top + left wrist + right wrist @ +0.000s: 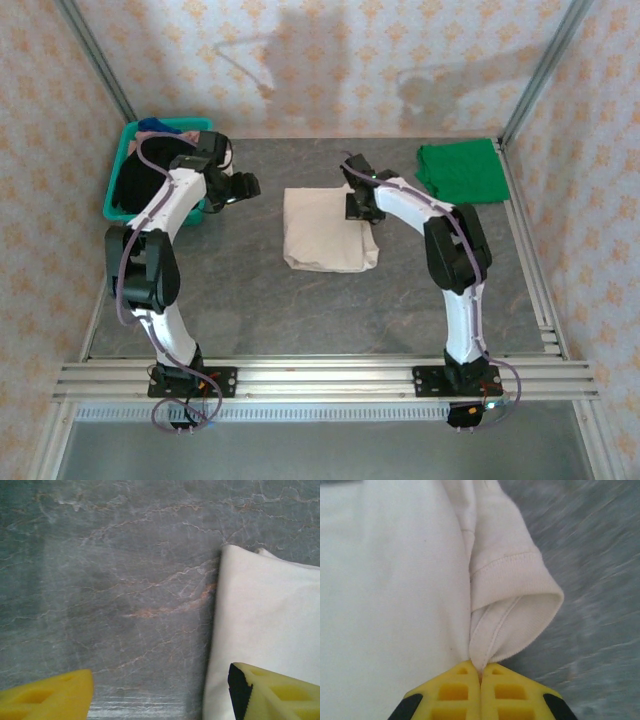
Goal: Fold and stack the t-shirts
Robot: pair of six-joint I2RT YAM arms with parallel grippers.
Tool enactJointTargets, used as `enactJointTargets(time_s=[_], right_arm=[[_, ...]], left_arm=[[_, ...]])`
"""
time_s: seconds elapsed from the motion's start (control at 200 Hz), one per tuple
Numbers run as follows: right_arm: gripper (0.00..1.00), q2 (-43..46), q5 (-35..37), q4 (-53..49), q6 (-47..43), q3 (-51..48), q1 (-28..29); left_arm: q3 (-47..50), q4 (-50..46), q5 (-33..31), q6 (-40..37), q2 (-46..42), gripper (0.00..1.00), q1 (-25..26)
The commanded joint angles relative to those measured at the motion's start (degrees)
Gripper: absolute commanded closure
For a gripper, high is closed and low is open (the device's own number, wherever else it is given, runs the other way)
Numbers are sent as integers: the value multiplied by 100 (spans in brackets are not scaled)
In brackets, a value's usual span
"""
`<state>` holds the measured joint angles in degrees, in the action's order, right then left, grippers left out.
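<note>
The green t-shirt already lies folded, so I will next lift the cream t-shirt in my right gripper, carry it over and lower it to release on top.
The cream t-shirt lies folded in the middle of the grey table. My right gripper sits at its right edge, shut on a hemmed fold of the cream t-shirt; the yellow fingers meet with cloth pinched between them. The green t-shirt lies folded at the far right corner. My left gripper hovers open left of the cream shirt, over bare table; its yellow fingers stand wide apart, and the shirt's left edge lies under the right finger.
A teal basket with dark cloth in it stands at the far left, behind the left arm. Metal rails run along the near edge, and frame posts stand at the back corners. Patterned walls enclose the table.
</note>
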<state>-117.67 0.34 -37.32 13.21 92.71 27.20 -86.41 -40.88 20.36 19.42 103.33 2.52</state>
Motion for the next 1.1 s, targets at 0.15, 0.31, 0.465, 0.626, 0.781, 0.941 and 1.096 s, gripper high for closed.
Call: enactJointTargets(time_s=[0.15, 0.31, 0.465, 0.626, 0.781, 0.941, 1.096], right_arm=[[100, 576, 1265, -13, -1480, 866, -668], [100, 177, 1632, -349, -2164, 2212, -1023], [100, -281, 1821, -945, -2574, 3424, -1364], [100, -694, 1410, -1397, -2500, 4424, -1889], [100, -1056, 1012, -1591, -2393, 4980, -2272], [100, -1229, 604, -1564, -2291, 5057, -2632], [100, -1500, -76, -1469, -2344, 4995, -3045]], left_arm=[[199, -146, -136, -48, -208, 29, -252], [264, -243, -285, -113, -225, 29, -255], [364, -279, -368, -149, -217, 29, -253], [337, -329, -430, -168, -132, 29, -253], [303, -352, -479, -184, -86, 29, -253], [304, -368, -468, -193, -46, 29, -252], [292, -377, -464, -202, -14, 29, -253]])
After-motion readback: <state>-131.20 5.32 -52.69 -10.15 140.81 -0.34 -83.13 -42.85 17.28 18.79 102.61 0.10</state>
